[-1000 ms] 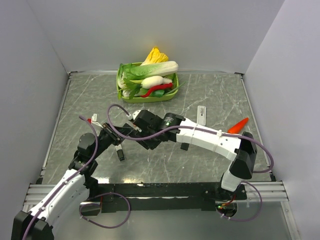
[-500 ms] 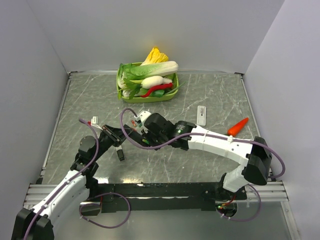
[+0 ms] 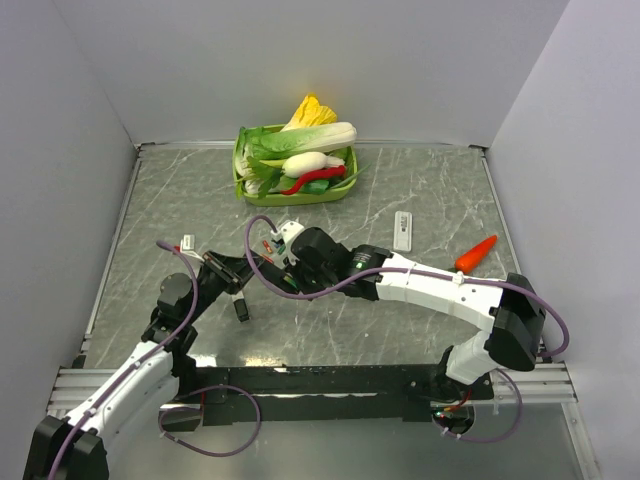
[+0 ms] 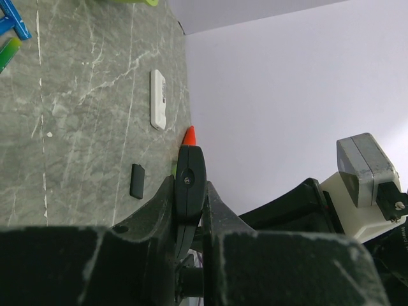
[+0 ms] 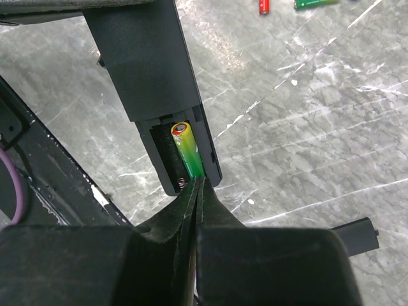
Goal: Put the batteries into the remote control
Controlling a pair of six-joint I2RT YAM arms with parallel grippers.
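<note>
I should lower my left gripper toward the right in the top view next and lay the black remote control on bare table [image 3: 304, 305], as a green battery is in one of its slots.
My left gripper [image 4: 191, 210] is shut on the black remote control [image 4: 190, 182], seen edge-on between its fingers. In the right wrist view the remote control [image 5: 143, 60] shows its open compartment with a green battery [image 5: 187, 152] lying in one slot. My right gripper [image 5: 199, 185] is shut and empty, its tips touching the near end of that battery. Loose batteries lie on the table: a red one [image 5: 263, 6] and a green one [image 5: 315, 3], and a blue one [image 4: 13, 19]. In the top view both grippers [image 3: 232, 276] [image 3: 264, 266] meet at centre left.
A white remote [image 3: 402, 230] lies at centre right, with an orange carrot [image 3: 476, 252] beyond it. The small black battery cover [image 5: 357, 233] lies flat on the table. A green basket [image 3: 240, 185] of vegetables stands at the back wall.
The right arm has swung its forearm to the right and brought its gripper toward the free end of the held remote. Its jaws have gone from slightly apart to fully shut. The left arm has barely moved.
</note>
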